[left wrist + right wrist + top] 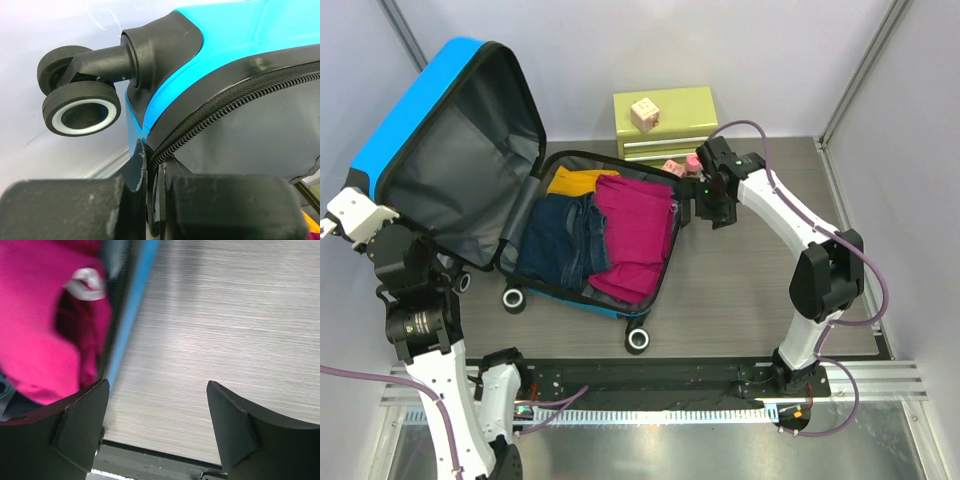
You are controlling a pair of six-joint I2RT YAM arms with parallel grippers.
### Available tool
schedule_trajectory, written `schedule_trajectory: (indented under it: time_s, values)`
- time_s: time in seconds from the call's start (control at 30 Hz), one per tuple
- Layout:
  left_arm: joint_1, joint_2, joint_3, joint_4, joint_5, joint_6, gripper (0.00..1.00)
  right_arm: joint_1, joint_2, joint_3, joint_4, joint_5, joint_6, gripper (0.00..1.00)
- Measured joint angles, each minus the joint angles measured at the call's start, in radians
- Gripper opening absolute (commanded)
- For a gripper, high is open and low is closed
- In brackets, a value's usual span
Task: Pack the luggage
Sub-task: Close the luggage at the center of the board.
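Note:
I will swing the lid's rim to the right in the top view with my left gripper next, toward the dark jeans (pixel 560 240), and let go of it, because the garments are inside the luggage's base.
The blue luggage (pixel 415 110) lies open; its lid stands raised at the left, grey lining (pixel 460 160) facing right. The base holds a yellow garment (pixel 575 182), dark jeans (pixel 560 240) and a magenta garment (pixel 635 230). My left gripper (pixel 370 205) is at the lid's lower left corner. In the left wrist view it (pixel 152 160) is shut on the lid's zipper rim (pixel 210 107), beside a wheel (pixel 82 107). My right gripper (pixel 712 212) is open and empty just past the base's right rim. In the right wrist view it (pixel 157 385) hangs over bare table, with the magenta garment (pixel 40 315) at left.
A small green drawer chest (pixel 665 120) stands behind the suitcase with a wooden block (pixel 643 113) on top. Small pink items (pixel 680 165) lie in front of it. The suitcase's wheels (pixel 638 340) point toward the arms. Grey walls enclose the table (pixel 750 280).

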Motion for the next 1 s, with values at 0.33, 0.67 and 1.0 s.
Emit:
schedule_trajectory:
  time_s: [0.33,0.67,1.0]
  values:
    - [-0.029,-0.009,-0.002,0.002,0.000,0.029,0.00,-0.016,0.000,-0.038,0.104,-0.078,0.026,0.83]
    - [-0.055,-0.038,-0.016,0.003,0.015,0.059,0.00,-0.015,0.056,-0.080,0.175,-0.109,0.036,0.47]
    - [-0.086,-0.097,-0.040,-0.001,0.085,0.098,0.00,-0.011,0.098,-0.089,0.227,-0.166,0.048,0.41]
